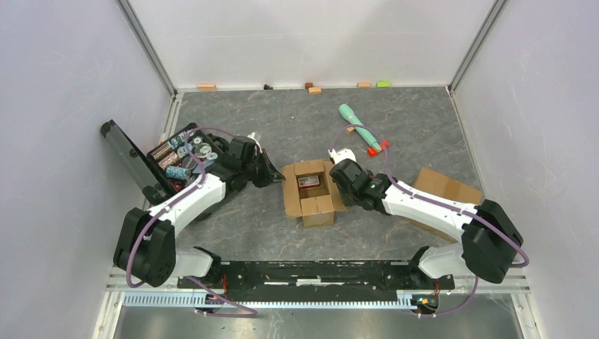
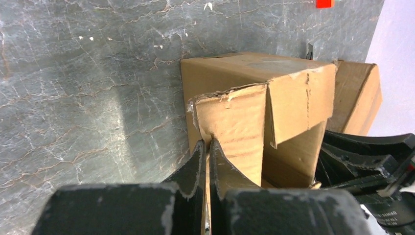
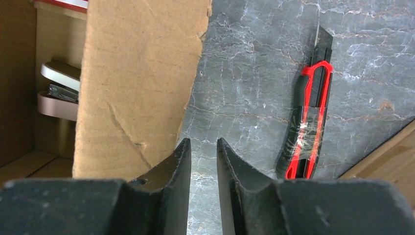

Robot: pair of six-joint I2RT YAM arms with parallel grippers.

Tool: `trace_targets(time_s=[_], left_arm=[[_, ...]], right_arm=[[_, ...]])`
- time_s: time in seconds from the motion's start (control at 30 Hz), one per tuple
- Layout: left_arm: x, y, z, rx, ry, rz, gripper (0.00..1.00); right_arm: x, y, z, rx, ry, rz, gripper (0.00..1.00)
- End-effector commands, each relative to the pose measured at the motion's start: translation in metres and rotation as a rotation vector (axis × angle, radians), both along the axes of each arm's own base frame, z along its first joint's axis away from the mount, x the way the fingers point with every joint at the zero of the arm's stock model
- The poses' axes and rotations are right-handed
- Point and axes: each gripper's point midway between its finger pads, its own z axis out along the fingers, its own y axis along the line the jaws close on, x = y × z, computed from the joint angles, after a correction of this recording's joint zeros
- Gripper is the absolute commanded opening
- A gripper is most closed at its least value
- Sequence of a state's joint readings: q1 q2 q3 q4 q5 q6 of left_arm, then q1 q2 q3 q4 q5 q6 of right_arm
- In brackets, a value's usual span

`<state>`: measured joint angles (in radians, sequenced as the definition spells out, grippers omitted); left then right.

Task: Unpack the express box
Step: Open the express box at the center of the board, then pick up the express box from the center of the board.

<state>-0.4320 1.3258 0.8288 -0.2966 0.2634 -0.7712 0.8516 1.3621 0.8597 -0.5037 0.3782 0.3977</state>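
The torn flap is already held, so my right gripper should next lift over the open box toward my left gripper, then lower onto the edge of that same flap (image 1: 299,186).
The express box (image 1: 311,189) is brown cardboard and stands open in the middle of the table, flaps spread, with a red-labelled item (image 1: 311,181) inside. My left gripper (image 1: 274,174) is at the box's left side, and in the left wrist view it (image 2: 206,144) is shut on the edge of a torn cardboard flap (image 2: 235,117). My right gripper (image 1: 337,169) is at the box's right side. In the right wrist view it (image 3: 201,144) stands slightly open over bare table, just right of the right flap (image 3: 137,73), with nothing between its fingers. Flat pink and white items (image 3: 56,88) show inside the box.
A red and black utility knife (image 3: 309,127) lies right of the box, beside a green tube-shaped thing (image 1: 357,120). A closed cardboard box (image 1: 445,187) lies at the right. An open black case (image 1: 176,155) of small parts sits at the left. Small blocks line the back wall.
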Motion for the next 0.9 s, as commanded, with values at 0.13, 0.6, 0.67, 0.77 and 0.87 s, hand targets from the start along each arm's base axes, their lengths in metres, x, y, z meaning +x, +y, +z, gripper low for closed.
trace_targets(time_s=[0.13, 0.6, 0.67, 0.77, 0.87], left_arm=[[-0.016, 0.0, -0.005, -0.07, 0.053, 0.066, 0.02], [-0.022, -0.025, 0.065, -0.298, 0.028, 0.062, 0.02], [-0.022, -0.025, 0.065, -0.301, 0.028, 0.06, 0.02], [-0.024, -0.026, 0.066, -0.303, 0.031, 0.056, 0.02], [-0.024, -0.026, 0.066, -0.303, 0.028, 0.055, 0.02]], right_arm=[[0.027, -0.002, 0.083, -0.001, -0.182, -0.04, 0.41], [-0.029, 0.11, 0.146, 0.074, -0.282, 0.207, 0.68], [-0.038, 0.126, 0.146, 0.076, -0.291, 0.229, 0.69], [-0.045, 0.144, 0.14, 0.075, -0.285, 0.252, 0.7], [-0.045, 0.153, 0.122, 0.033, -0.272, 0.253, 0.68]])
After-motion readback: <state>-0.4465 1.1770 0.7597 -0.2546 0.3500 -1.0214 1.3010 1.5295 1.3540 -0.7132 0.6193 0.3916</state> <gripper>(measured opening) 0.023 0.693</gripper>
